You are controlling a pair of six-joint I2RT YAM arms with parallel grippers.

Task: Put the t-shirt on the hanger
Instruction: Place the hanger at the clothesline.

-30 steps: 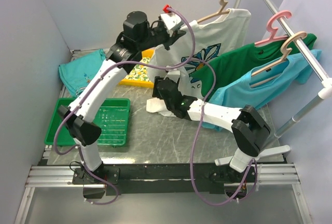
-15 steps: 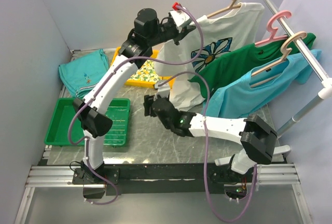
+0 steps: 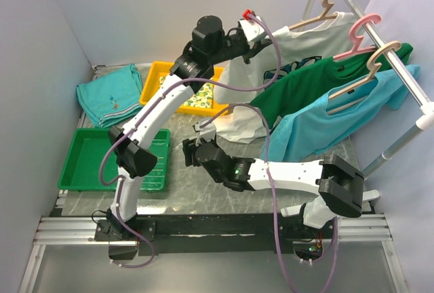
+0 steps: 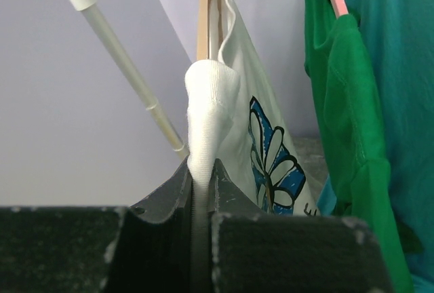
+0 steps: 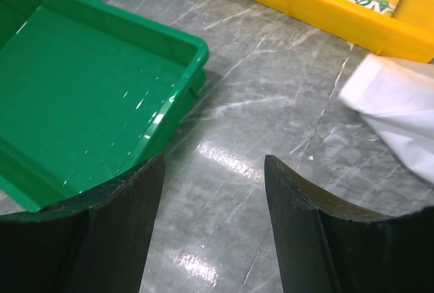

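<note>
I should move the t-shirt's held fold and beige hanger toward the rack bar with my left gripper next, then open it.
The white t-shirt (image 3: 302, 38) with its blue daisy print hangs on the beige hanger (image 3: 332, 3), whose hook is up by the rack rail. Its hem (image 3: 237, 125) rests bunched on the table. My left gripper (image 3: 258, 41) is raised high and shut on a fold of the t-shirt's shoulder. In the left wrist view the gripper (image 4: 202, 167) pinches the white fold (image 4: 211, 100) just below the hanger's arm (image 4: 202, 15). My right gripper (image 3: 193, 152) is open and empty, low over the table; in the right wrist view the gripper (image 5: 213, 171) is left of the hem (image 5: 400, 103).
A green t-shirt (image 3: 305, 83) on a pink hanger (image 3: 366, 32) and a light blue shirt (image 3: 325, 123) on a tan hanger hang on the rack rail (image 3: 380, 42). A green tray (image 3: 88, 157), a yellow tray (image 3: 156, 79) and a folded teal cloth (image 3: 108, 93) lie on the left.
My left arm has swung right, carrying the hanger and t-shirt toward the rail. My right gripper has drawn back left and toward me, away from the hem.
</note>
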